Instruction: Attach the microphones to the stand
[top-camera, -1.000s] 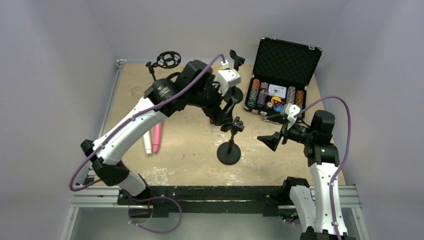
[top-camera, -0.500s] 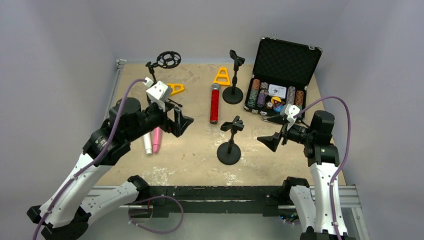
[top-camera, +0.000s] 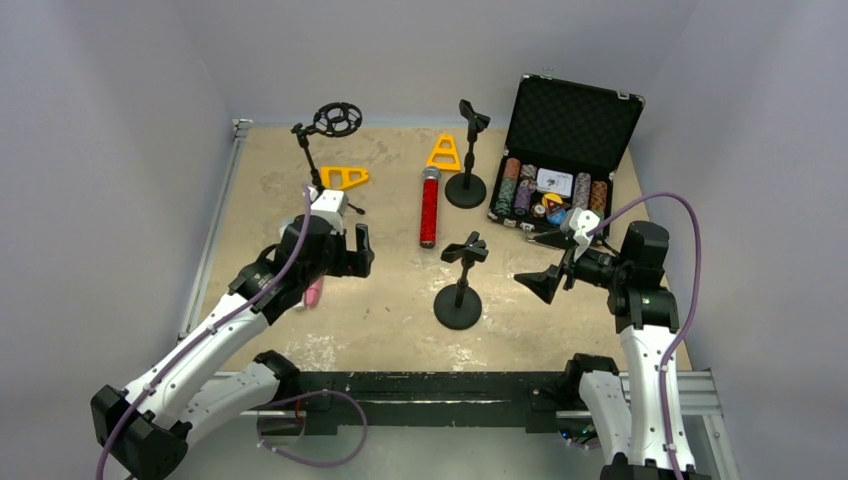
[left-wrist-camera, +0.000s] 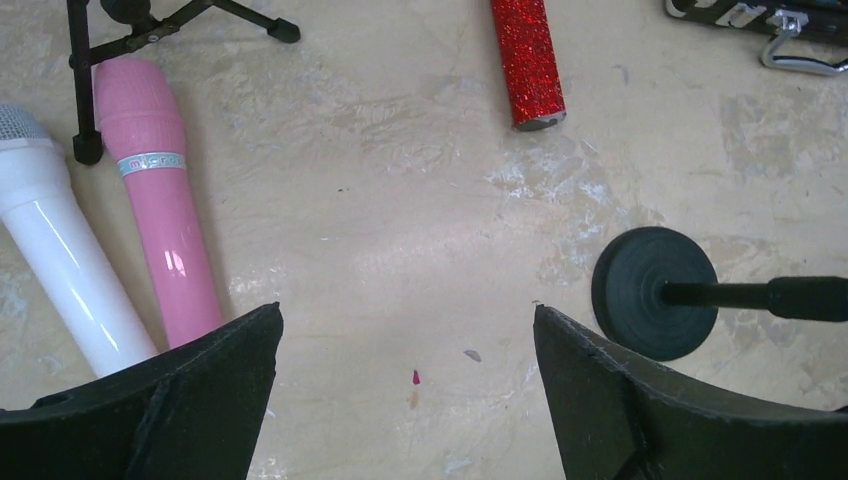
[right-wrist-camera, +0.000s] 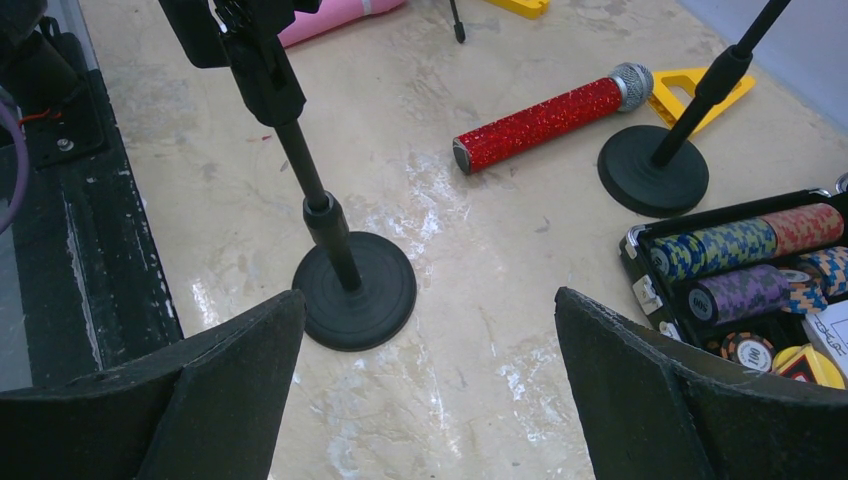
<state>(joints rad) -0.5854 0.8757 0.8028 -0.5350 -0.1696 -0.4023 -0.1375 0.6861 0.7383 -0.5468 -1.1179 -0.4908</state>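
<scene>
I should move my left gripper to the left in the top view next and down onto the pink microphone's handle (top-camera: 314, 292) (left-wrist-camera: 184, 275), because the handle is below, outside the open fingers.
The glittery red microphone (top-camera: 428, 210) lies on the table between the stands; its handle end shows in the left wrist view (left-wrist-camera: 527, 60). The pink microphone (left-wrist-camera: 160, 240) and the white microphone (left-wrist-camera: 60, 270) lie side by side at the left; from above only the pink one's end (top-camera: 313, 294) shows past the arm. A black round-base stand (top-camera: 458, 305) with an empty clip stands at centre. My left gripper (top-camera: 358, 250) is open and empty, just right of the pink microphone (left-wrist-camera: 405, 315). My right gripper (top-camera: 545, 283) is open and empty, right of that stand (right-wrist-camera: 430, 300).
A second round-base stand (top-camera: 466, 188) stands at the back, and a tripod stand with a ring mount (top-camera: 336, 118) at back left. Two yellow triangular pieces (top-camera: 345, 177) (top-camera: 444, 152) lie near them. An open case of poker chips (top-camera: 550, 190) sits at the right.
My left arm has swung back from the far centre to the left and come down some, but is still well above the table. The red microphone lies uncovered. The right arm has not moved.
</scene>
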